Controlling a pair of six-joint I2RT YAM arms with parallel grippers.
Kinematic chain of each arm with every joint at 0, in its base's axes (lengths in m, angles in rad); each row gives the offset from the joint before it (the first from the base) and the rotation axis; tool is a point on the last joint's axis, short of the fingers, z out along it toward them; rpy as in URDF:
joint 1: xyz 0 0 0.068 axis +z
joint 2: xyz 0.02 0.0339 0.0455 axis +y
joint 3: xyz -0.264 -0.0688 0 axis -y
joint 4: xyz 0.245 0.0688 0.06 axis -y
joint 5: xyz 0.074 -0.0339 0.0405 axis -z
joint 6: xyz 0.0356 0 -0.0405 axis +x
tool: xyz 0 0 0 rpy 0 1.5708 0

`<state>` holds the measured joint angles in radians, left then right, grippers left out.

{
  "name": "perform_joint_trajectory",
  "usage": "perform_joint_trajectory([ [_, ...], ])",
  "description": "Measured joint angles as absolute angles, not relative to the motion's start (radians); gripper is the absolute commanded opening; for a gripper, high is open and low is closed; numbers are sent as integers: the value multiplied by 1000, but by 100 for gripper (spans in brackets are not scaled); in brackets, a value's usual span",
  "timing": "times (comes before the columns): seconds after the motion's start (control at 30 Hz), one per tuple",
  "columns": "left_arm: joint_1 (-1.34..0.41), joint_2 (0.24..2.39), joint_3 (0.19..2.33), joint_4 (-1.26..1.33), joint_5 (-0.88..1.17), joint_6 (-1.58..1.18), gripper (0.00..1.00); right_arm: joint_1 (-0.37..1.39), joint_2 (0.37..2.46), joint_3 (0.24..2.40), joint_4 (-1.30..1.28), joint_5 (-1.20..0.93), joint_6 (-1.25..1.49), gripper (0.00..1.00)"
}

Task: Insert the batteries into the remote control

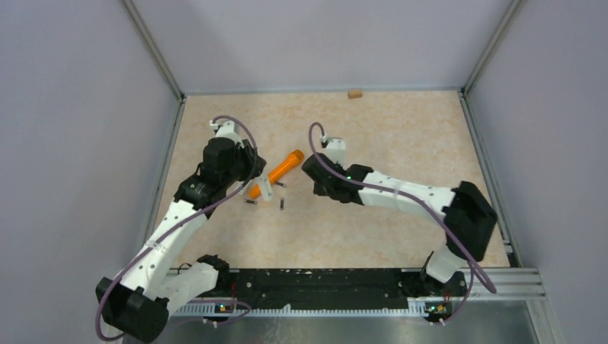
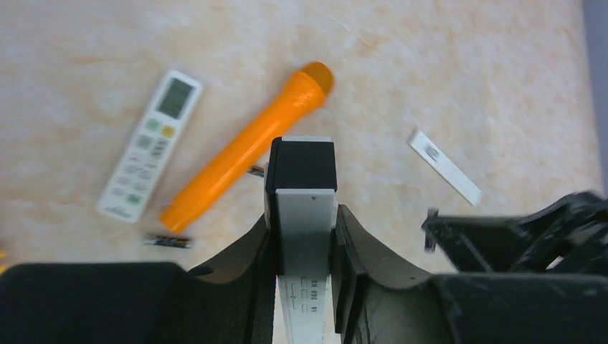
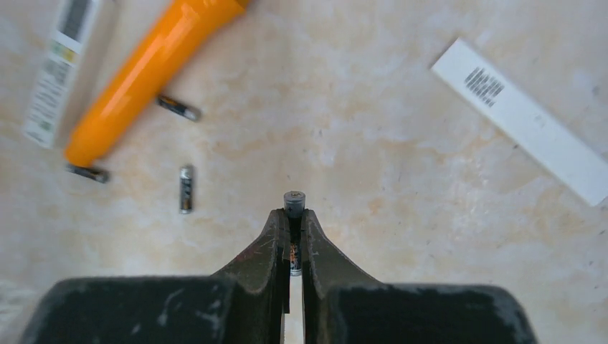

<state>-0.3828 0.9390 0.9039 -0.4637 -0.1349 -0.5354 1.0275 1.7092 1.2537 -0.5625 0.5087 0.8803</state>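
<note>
I need to raise my right gripper next, tilting it toward the remote, and release the battery there, since the remote is held up off the table to the left in the top view.
My left gripper (image 2: 301, 215) is shut on a white remote control (image 2: 307, 236) with a black far end, held above the table. In the top view this gripper (image 1: 259, 183) is beside the orange tube (image 1: 276, 172). My right gripper (image 3: 294, 215) is shut on a battery (image 3: 294, 202), which lies lengthwise between the fingers with its dark grey end poking out past the tips. It hangs over bare table to the right of the tube. Three more batteries (image 3: 186, 188) (image 3: 179, 108) (image 3: 89, 173) lie loose near the tube's lower end.
A second white remote with a display (image 2: 150, 147) lies left of the orange tube (image 2: 247, 147). A white strip with a barcode (image 3: 523, 118) lies to the right. A small tan block (image 1: 354, 93) sits at the back wall. Metal frame posts edge the table.
</note>
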Motion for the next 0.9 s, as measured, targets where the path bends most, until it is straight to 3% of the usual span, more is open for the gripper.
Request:
perform_joint_trajectory([
  [0.17,-382,1053,907,-339,197,-514,0,987,1424,1156,-408,486,776,0],
  [0.37,-382,1114,907,-134,458,-554,0,987,1241,1077,-234,411,673,0],
  [0.6,-382,1115,907,65,579,-644,0,987,1086,898,46,245,542,0],
  [0.9,-382,1108,907,207,605,-788,0,1028,1084,909,202,151,448,0],
])
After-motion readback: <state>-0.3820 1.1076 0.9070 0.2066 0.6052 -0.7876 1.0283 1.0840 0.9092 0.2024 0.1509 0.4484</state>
